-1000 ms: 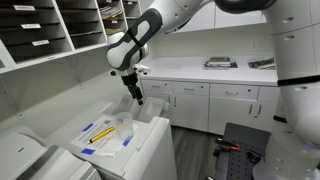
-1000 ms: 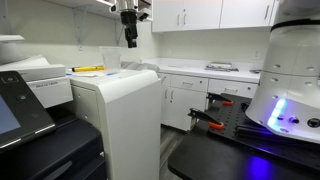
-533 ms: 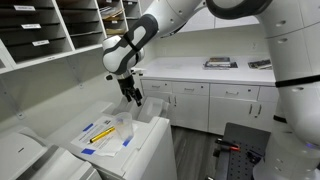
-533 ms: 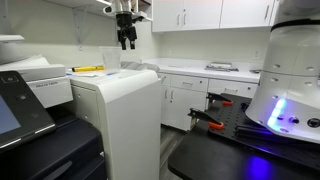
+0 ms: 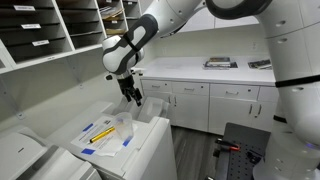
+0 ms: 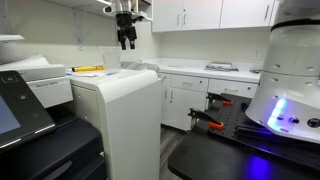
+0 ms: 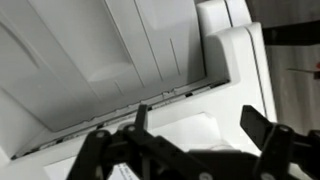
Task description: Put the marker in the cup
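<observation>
My fingers are spread and empty, higher and less far out than the yellow-orange marker, which lies flat on the sheet. My gripper needs to move outward and down onto it next.
The yellow-orange marker (image 5: 100, 131) lies flat on a white sheet on top of the white printer; in an exterior view it shows as a thin yellow line (image 6: 88, 68). The clear cup (image 5: 124, 130) is only a faint outline just right of the marker. My gripper (image 5: 130, 93) hangs above the printer top, up and to the right of the marker, with its fingers spread and nothing between them. It also shows in an exterior view (image 6: 126, 41) and in the wrist view (image 7: 200, 125), where neither marker nor cup can be made out.
Short blue tape strips mark the corners of the sheet. Wall pigeonhole shelves (image 5: 50, 35) stand behind the printer. A counter with cabinets (image 5: 215, 85) runs along the back. A second machine (image 6: 30, 85) stands beside the printer.
Since a second ago the gripper has shifted slightly along the printer top and its fingers now look spread rather than narrow. Nothing has moved in the last half second.
</observation>
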Controlling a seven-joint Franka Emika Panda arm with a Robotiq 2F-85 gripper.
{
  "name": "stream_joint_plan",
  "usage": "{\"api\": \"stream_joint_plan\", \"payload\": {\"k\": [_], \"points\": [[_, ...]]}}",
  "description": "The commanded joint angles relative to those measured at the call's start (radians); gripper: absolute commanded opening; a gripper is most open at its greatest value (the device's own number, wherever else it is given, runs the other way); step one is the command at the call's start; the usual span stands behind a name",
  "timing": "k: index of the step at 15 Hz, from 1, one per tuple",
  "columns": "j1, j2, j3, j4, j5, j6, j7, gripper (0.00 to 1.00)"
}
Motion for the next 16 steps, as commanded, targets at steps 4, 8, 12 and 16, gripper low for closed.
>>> {"api": "stream_joint_plan", "payload": {"k": [4,8,12,16], "points": [[-0.014,0.033,0.047,-0.006,0.032,0.12,-0.031,1.0],[-0.069,0.073,0.116,-0.004,0.186,0.224,-0.155,1.0],[-0.089,0.116,0.135,0.018,0.267,0.202,-0.251,0.98],[-0.071,0.154,0.122,0.027,0.239,0.21,-0.26,0.87]]}}
